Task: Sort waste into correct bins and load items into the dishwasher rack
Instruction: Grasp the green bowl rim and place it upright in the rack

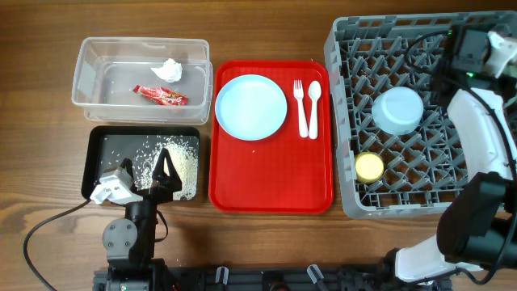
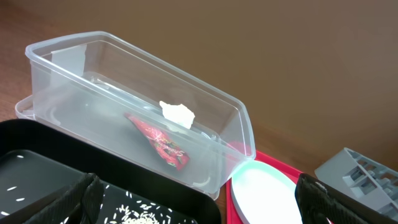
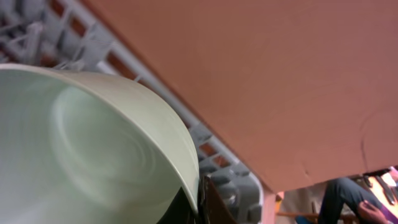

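My right gripper is above the rack's pegs, so it will move down toward the rack's open wires beside the light blue bowl and release the pale green bowl's rim.
The clear tub (image 1: pixel 85 77) holds the crumpled white tissue (image 1: pixel 168 70) and the red wrapper (image 1: pixel 161 95); both also show in the left wrist view, tissue (image 2: pixel 177 114) and wrapper (image 2: pixel 160 142). The black tray (image 1: pixel 103 139) holds the rice scraps (image 1: pixel 179 158). My left gripper (image 1: pixel 145 174) hangs open and empty over it (image 2: pixel 202 208). The light blue plate (image 1: pixel 251 107), fork (image 1: pixel 300 105) and spoon (image 1: pixel 314 105) lie on the red tray. The grey rack (image 1: pixel 347 48) holds an upturned light blue bowl (image 1: pixel 397 110) and the yellow cup (image 1: pixel 369 166). My right gripper (image 3: pixel 200 202) is shut on the pale green bowl's rim (image 3: pixel 93 143) above the rack's far right.
The flat red serving tray (image 1: pixel 271 182) lies between the bins and the rack. The right arm (image 1: pixel 481 121) reaches over the rack's right side. The left arm's base and cable (image 1: pixel 48 222) sit at the table's front left.
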Available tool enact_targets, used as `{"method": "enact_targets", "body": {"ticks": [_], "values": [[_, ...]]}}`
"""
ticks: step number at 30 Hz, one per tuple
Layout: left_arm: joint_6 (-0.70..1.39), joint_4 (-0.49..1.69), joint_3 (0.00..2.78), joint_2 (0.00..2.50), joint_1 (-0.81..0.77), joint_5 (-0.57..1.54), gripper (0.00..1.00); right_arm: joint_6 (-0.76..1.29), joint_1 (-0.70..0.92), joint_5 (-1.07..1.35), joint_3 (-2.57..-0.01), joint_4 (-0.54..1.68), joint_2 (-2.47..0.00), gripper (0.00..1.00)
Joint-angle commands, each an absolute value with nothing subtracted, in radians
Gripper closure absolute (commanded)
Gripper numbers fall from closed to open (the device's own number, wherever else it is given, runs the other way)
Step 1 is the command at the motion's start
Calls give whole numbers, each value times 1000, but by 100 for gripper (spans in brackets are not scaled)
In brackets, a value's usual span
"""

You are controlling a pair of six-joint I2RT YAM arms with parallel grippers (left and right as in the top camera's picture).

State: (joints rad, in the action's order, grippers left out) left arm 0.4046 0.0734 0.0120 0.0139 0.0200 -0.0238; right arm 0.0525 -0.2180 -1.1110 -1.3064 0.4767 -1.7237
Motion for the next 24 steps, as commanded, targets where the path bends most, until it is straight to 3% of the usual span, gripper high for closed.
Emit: {"method": "enact_targets", "body": {"ticks": [1,10,24], "values": [[400,70,6,7,25,-15,0,-83,-260,-1140,-1314,417,-1728,96],[400,70,6,7,25,-15,0,-215,-281,-1120,-1314,333,-1729,96],[400,70,6,7,25,-15,0,-218,-326,-1115,-1314,329,-1781,96]]}}
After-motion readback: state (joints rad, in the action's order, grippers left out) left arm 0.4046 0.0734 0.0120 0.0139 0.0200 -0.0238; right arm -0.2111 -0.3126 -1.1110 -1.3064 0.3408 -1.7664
